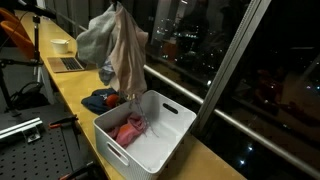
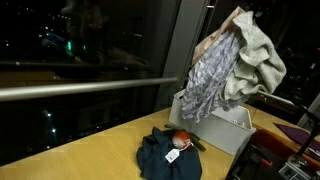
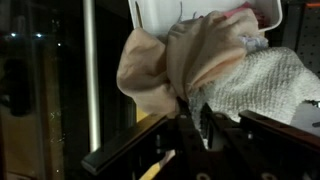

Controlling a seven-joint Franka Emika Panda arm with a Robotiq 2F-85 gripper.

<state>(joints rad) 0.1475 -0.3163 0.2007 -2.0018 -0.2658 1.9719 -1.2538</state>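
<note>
Next, my gripper carries the bundle away from the basket toward the laptop's end, over the dark blue garment [image 1: 97,101] on open counter, then opens.
My gripper [image 3: 192,118] is shut on a bundle of clothes: a beige garment [image 3: 160,65] and a grey-white knit one [image 3: 260,85]. In both exterior views the bundle hangs high in the air, beige and grey cloth [image 1: 118,45] above a white basket [image 1: 165,140], and striped and grey cloth [image 2: 225,65] above the basket [image 2: 235,135]. The gripper itself is hidden by the cloth in the exterior views. A pink-red garment [image 1: 130,128] lies inside the basket. A dark blue garment [image 2: 165,157] with a tag lies on the wooden counter beside the basket.
The yellow wooden counter [image 1: 75,90] runs along a dark window with a metal rail [image 2: 90,88]. A laptop [image 1: 68,63] and a cup [image 1: 60,44] stand at its far end. An orange chair [image 1: 15,35] stands behind.
</note>
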